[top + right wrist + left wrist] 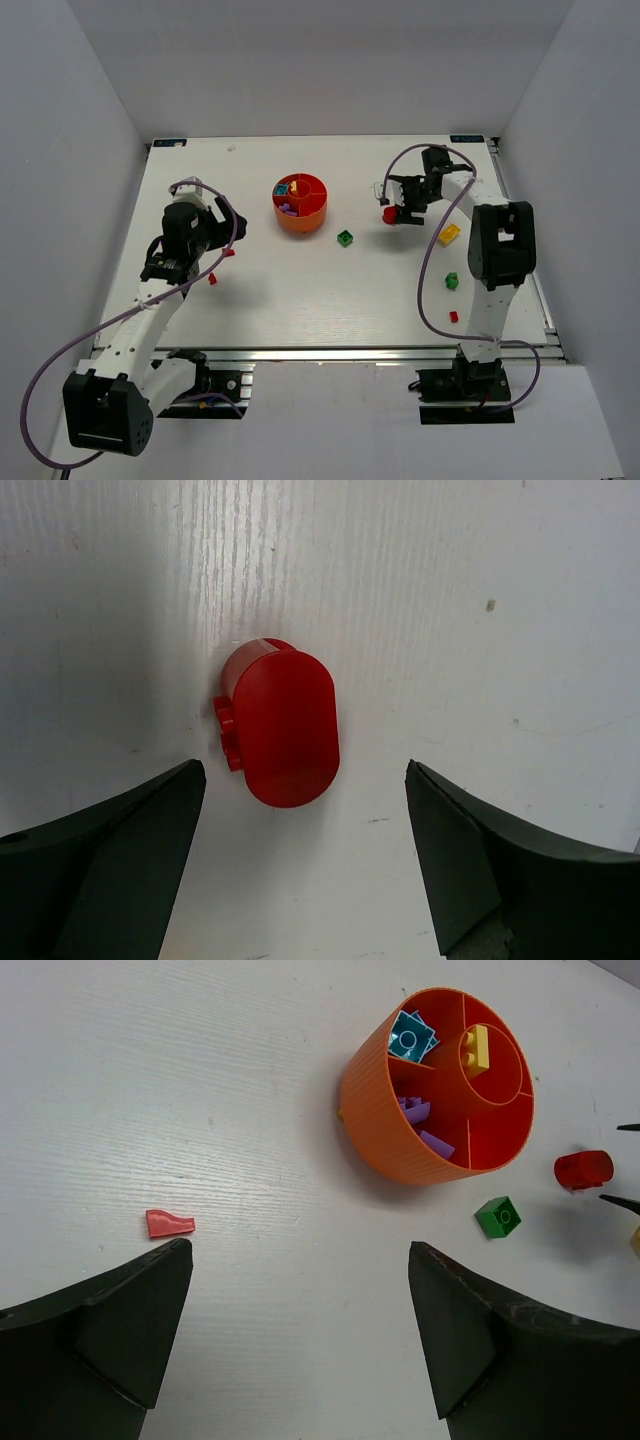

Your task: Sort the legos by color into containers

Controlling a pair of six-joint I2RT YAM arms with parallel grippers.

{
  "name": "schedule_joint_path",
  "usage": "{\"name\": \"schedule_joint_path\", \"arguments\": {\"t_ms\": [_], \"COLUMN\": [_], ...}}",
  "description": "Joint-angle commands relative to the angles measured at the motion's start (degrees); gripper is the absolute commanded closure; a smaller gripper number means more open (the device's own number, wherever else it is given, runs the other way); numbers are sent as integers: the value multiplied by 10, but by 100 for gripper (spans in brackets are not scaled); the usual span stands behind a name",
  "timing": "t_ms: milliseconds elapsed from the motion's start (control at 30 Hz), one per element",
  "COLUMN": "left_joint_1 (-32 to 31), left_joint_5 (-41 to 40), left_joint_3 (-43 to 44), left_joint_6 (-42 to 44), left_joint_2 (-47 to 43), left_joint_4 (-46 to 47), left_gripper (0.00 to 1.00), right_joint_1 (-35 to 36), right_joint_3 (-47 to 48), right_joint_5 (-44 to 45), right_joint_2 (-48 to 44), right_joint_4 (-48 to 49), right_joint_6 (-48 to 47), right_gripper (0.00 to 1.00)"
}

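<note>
The right gripper moves down and toward the bowl (299,203) next, its open fingers astride the red rounded brick (390,214) before closing, because the red brick still lies beyond the fingers.
The round red-orange bowl (299,203) with wedge compartments sits at the table's centre back; it also shows in the left wrist view (437,1085). It holds cyan pieces (411,1037), a yellow brick (476,1048) in the central cup and purple pieces (420,1125). A red rounded brick (390,214) lies on the table right of the bowl. My right gripper (402,213) hovers over it, open and empty; the brick (280,725) lies just ahead of the gripper (305,770), nearer the left finger. My left gripper (220,235) is open and empty (300,1250), with a small red piece (169,1224) by its left fingertip.
A green brick (345,238) lies right of the bowl. A yellow brick (449,235), another green brick (452,281) and a small red brick (453,316) lie beside the right arm. Two small red pieces (212,279) lie by the left arm.
</note>
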Motion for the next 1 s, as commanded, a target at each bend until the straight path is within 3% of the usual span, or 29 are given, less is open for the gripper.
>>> {"name": "schedule_joint_path", "arguments": {"t_ms": [0, 367, 467, 500, 600, 667, 767, 833, 900, 967], "left_joint_1": [-1, -1, -1, -1, -1, -1, -1, -1, -1, -1], "left_joint_5": [-6, -6, -7, -6, -7, -6, -6, -6, -1, -2], "left_joint_3": [15, 16, 16, 16, 16, 16, 15, 14, 14, 14], "left_joint_6": [9, 11, 11, 10, 11, 11, 11, 11, 11, 13], "left_joint_2": [-3, 0, 2, 1, 3, 4, 3, 4, 7, 9], "left_joint_4": [0, 0, -1, -1, 0, -1, 1, 2, 4, 4], "left_gripper": [2, 2, 2, 2, 2, 2, 2, 2, 2, 2], "right_joint_1": [11, 36, 41, 40, 40, 41, 41, 46, 58, 69], "right_joint_3": [35, 112, 150, 162, 173, 166, 163, 147, 88, 12], "right_joint_5": [11, 31, 40, 41, 44, 38, -40, -141, -232, -286], "right_joint_2": [29, 98, 119, 122, 124, 110, 71, 15, -48, -87], "right_joint_4": [-29, -87, -130, -141, -166, -168, -154, -119, -13, 108], "right_joint_6": [-42, -47, -40, -38, -34, -26, 38, 146, 286, 358], "right_gripper": [14, 26, 43, 58, 81, 87, 95, 100, 100, 100]}}
